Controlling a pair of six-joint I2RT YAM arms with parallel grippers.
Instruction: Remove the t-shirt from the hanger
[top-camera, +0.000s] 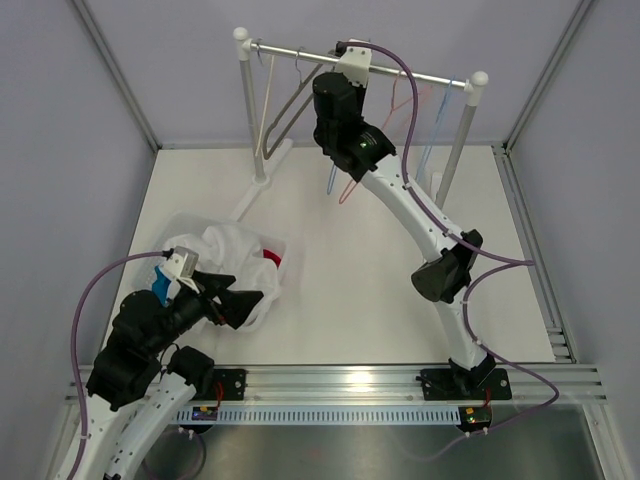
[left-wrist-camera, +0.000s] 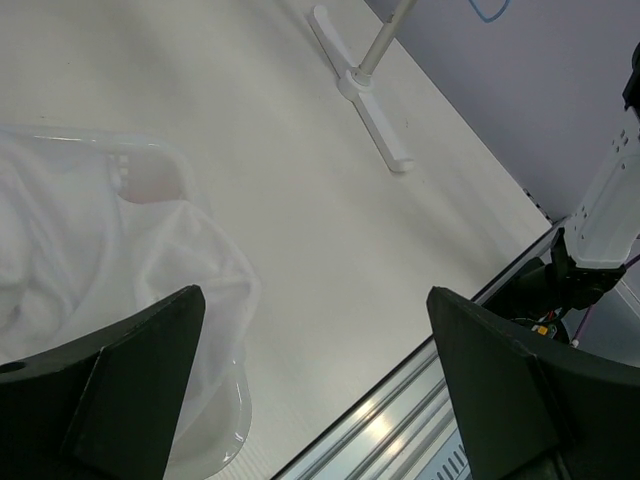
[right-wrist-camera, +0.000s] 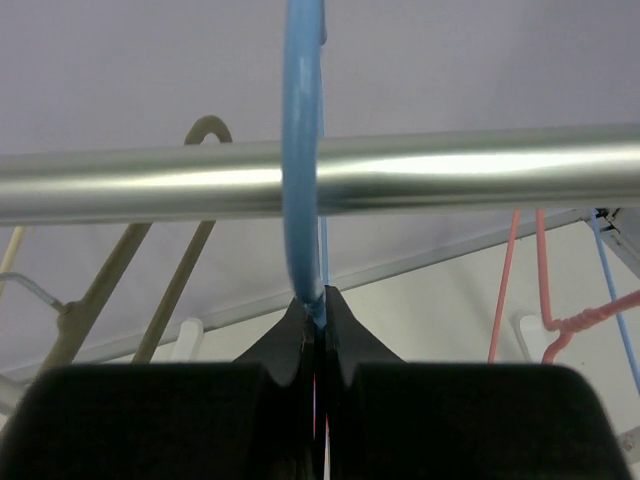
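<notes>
The bend of the blue hanger's hook is above the bar (right-wrist-camera: 460, 170), so my right gripper should next go down along the bar toward the pink hanger, then open.
A white t-shirt (top-camera: 222, 248) lies crumpled in a clear plastic bin (top-camera: 281, 247) at the left of the table, off any hanger. My left gripper (top-camera: 236, 305) hovers open at the bin's near side, and its wrist view shows the t-shirt (left-wrist-camera: 90, 240) beside the left finger with nothing between the fingers. The blue hanger (right-wrist-camera: 302, 170) hooks over the metal rail (right-wrist-camera: 460, 170). My right gripper (right-wrist-camera: 318, 300) is shut on the hook just under the rail. From above, the right gripper (top-camera: 338, 82) sits at the rail and the blue hanger (top-camera: 333, 178) hangs below it.
A tan hanger (top-camera: 285, 115) and a pink hanger (top-camera: 352, 190) also hang on the rack, with more at the right end. The rack's white foot (left-wrist-camera: 365, 90) crosses the table near the bin. Something red (top-camera: 271, 258) lies in the bin. An aluminium rail (top-camera: 350, 382) runs along the near edge.
</notes>
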